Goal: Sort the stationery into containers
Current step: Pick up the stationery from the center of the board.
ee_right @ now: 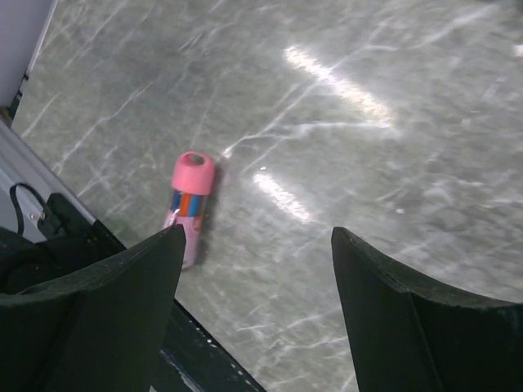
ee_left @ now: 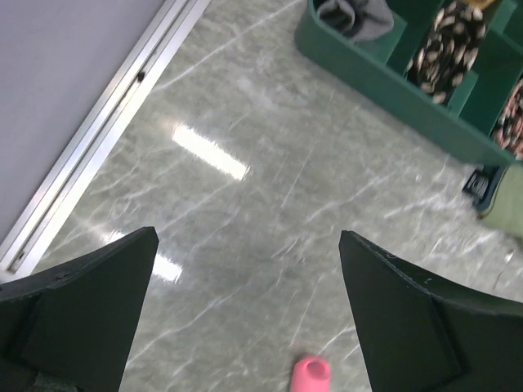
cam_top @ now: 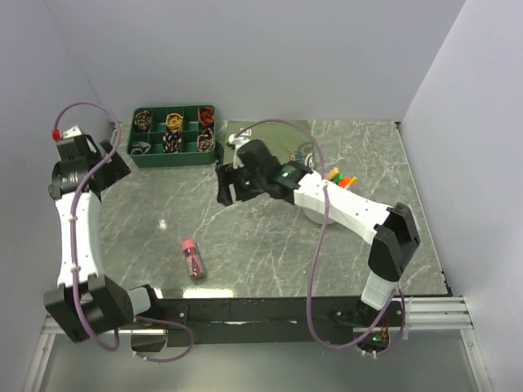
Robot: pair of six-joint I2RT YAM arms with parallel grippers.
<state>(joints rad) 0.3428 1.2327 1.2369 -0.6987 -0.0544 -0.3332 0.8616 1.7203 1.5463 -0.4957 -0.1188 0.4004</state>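
The right gripper draws back and down onto the tube's pink cap end [cam_top: 189, 247] [ee_right: 191, 188] next, as that end lies below the gripper and to its left in the top view.
A short clear tube with a pink cap [cam_top: 193, 258] lies flat on the marble table near the front. It also shows in the right wrist view [ee_right: 189, 204], and its cap in the left wrist view [ee_left: 311, 376]. My right gripper [cam_top: 222, 186] [ee_right: 257, 237] is open and empty, above the table's middle, behind and to the right of the tube. My left gripper [cam_top: 121, 157] [ee_left: 249, 245] is open and empty at the far left. The white round organiser [cam_top: 314, 216] is mostly hidden under my right arm; orange and green pen caps [cam_top: 338, 175] stick out of it.
A green divided tray [cam_top: 173, 135] [ee_left: 384, 73] holding patterned bands stands at the back left. An olive-green cloth [ee_left: 508, 192] lies just right of it. The table's front edge and a dark rail [ee_right: 204, 367] run close below the tube.
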